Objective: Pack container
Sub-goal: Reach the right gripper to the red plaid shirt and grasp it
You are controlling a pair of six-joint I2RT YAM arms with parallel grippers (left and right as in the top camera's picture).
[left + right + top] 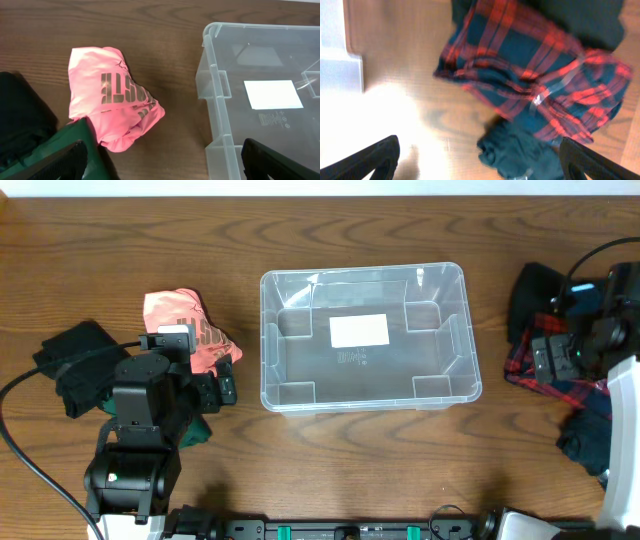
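Note:
The red plaid shirt has a bunched middle, and my right gripper will go down to it next.
The clear container stands empty mid-table with a white label on its bottom; it also shows in the left wrist view. My left gripper is open and empty, high over the wood between a pink shirt and the container's left wall. A green garment lies under its left finger. My right gripper is open and empty above a red plaid shirt and a dark teal garment, right of the container.
A black garment lies at the far left. Another black garment lies at the back right. The pink shirt sits left of the container. A black cable runs along the left front.

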